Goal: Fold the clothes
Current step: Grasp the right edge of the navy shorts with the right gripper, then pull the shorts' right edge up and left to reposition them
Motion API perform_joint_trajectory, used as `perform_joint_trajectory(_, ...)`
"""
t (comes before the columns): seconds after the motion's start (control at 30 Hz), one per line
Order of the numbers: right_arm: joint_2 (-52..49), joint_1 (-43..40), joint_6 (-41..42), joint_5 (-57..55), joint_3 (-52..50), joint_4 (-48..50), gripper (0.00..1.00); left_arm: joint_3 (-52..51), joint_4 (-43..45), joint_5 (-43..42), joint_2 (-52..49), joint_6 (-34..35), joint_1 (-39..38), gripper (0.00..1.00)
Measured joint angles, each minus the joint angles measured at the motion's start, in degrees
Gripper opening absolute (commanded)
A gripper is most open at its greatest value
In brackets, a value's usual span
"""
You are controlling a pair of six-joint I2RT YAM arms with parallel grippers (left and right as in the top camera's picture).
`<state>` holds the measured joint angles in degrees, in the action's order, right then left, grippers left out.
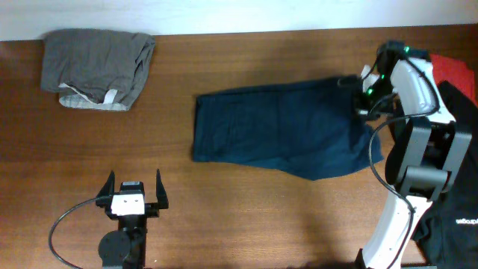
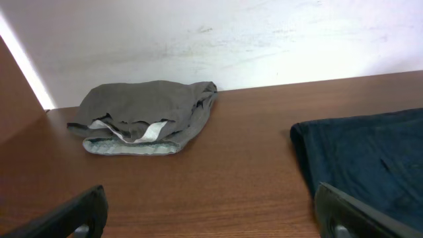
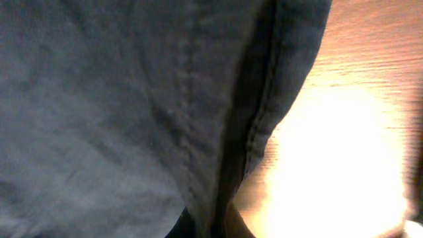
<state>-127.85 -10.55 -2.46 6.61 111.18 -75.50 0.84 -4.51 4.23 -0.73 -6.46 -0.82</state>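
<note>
As the shorts nearly reach the black garment, my right gripper needs to sweep to the left in the overhead view, return partway, and release at their far edge (image 1: 319, 81).
The navy blue shorts (image 1: 276, 127) lie spread flat in the middle of the table. They also show in the left wrist view (image 2: 370, 158) and fill the right wrist view (image 3: 119, 99). My right gripper (image 1: 364, 93) is at their far right edge. In the right wrist view its fingers (image 3: 211, 225) pinch a fold of the navy cloth by a seam. My left gripper (image 1: 133, 196) is open and empty at the front left; its fingers (image 2: 211, 218) frame bare table short of the shorts' left edge.
A folded grey garment (image 1: 97, 63) lies at the back left corner, also in the left wrist view (image 2: 145, 116). A red garment (image 1: 452, 69) and a black one (image 1: 459, 217) lie at the right edge behind my right arm.
</note>
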Motion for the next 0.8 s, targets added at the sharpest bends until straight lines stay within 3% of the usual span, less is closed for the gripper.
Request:
perform_joint_trajectory(0.17,0.0,3.8,2.1,-1.9,6.1,-2.7,0.04,0.0,0.0,0.0,0.0,0.0,0.0,0.99)
perform_joint_trajectory(0.8,0.0,23.2,7.8,-0.4,11.0,-0.7,0.04,0.0,0.0,0.0,0.0,0.0,0.0,0.99)
